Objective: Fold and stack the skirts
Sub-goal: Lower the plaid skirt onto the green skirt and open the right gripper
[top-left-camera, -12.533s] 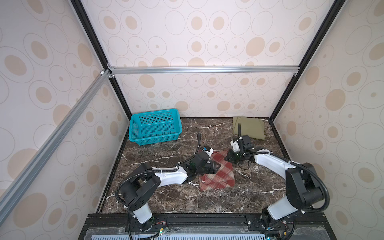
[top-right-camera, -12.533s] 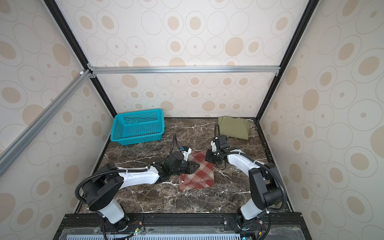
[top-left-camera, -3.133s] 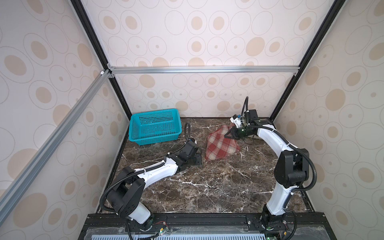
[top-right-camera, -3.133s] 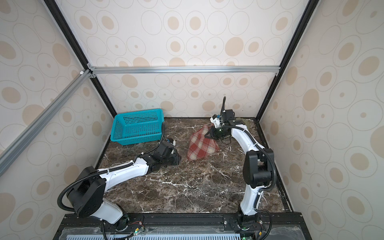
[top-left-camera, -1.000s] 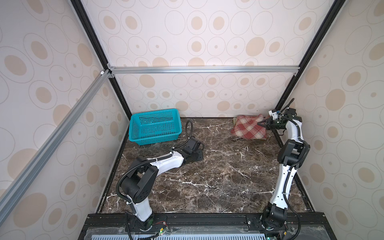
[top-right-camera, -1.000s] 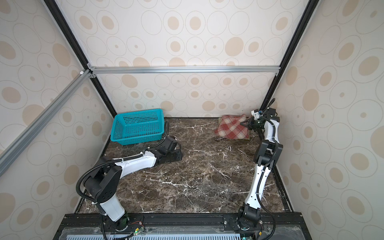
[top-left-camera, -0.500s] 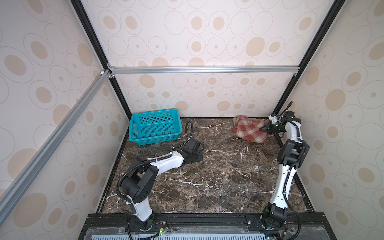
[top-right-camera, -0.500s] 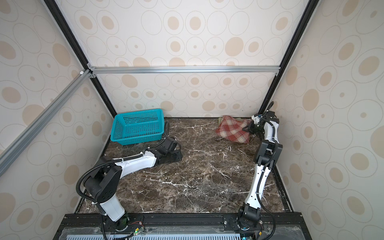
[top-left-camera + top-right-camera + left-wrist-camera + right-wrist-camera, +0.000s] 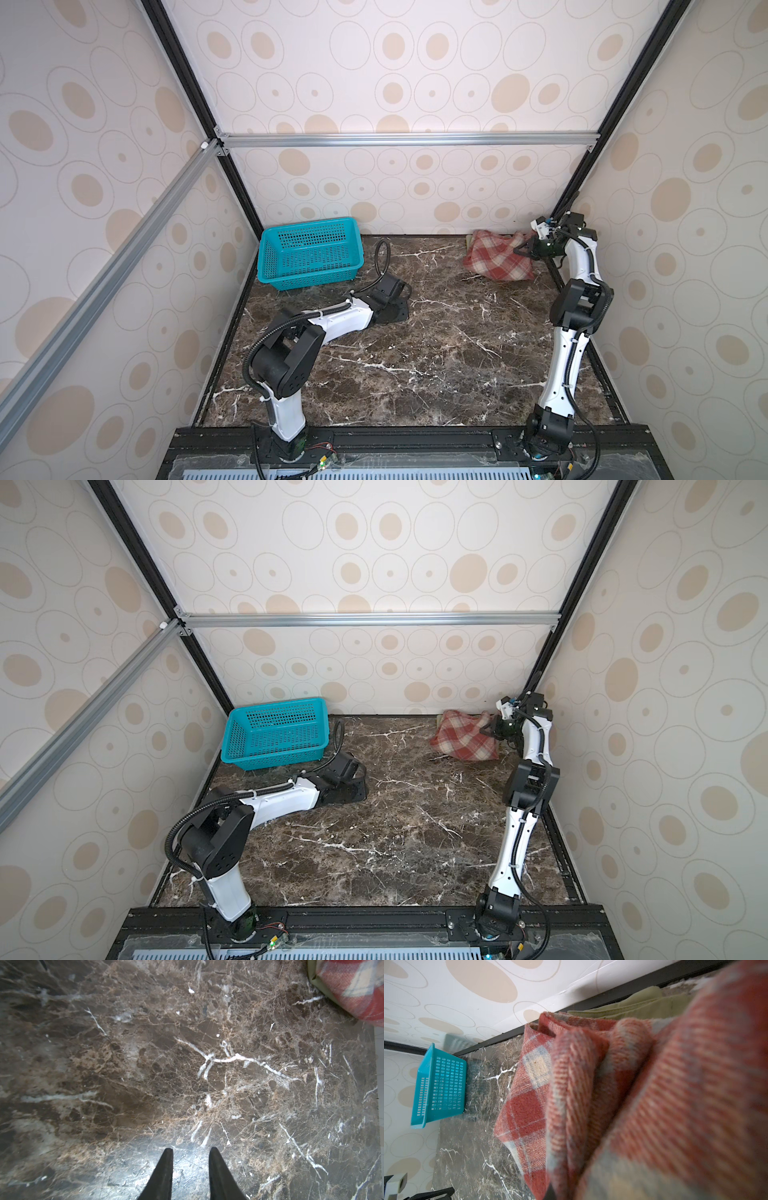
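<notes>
Next, my right gripper should open and let go of the plaid skirt's bunched edge close to where it is now. The plaid skirt already lies over the green skirt.
The red-and-cream plaid skirt (image 9: 496, 259) (image 9: 463, 739) lies bunched at the back right corner of the table, on top of the olive-green skirt (image 9: 633, 1009) (image 9: 313, 978). Only a strip of the olive skirt shows at the far edge. My right gripper (image 9: 524, 249) (image 9: 490, 728) is shut on the plaid skirt's right edge and holds it slightly raised. In the right wrist view the plaid cloth (image 9: 529, 1105) fills the middle and right of the picture and hides the fingers. My left gripper (image 9: 191, 1153) (image 9: 400, 308) rests low over bare marble at centre left, open a little, with nothing between its fingers.
A teal perforated basket (image 9: 309, 257) (image 9: 274, 737) (image 9: 440, 1084) stands at the back left against the wall. Patterned walls and black frame posts close in the table on three sides. The right arm stands near the right wall.
The plaid skirt already lay on the olive one a second ago, held up by its right edge. Its right edge is now lifted and bunched, and the right gripper has shifted slightly left with it. The left arm has moved slightly.
</notes>
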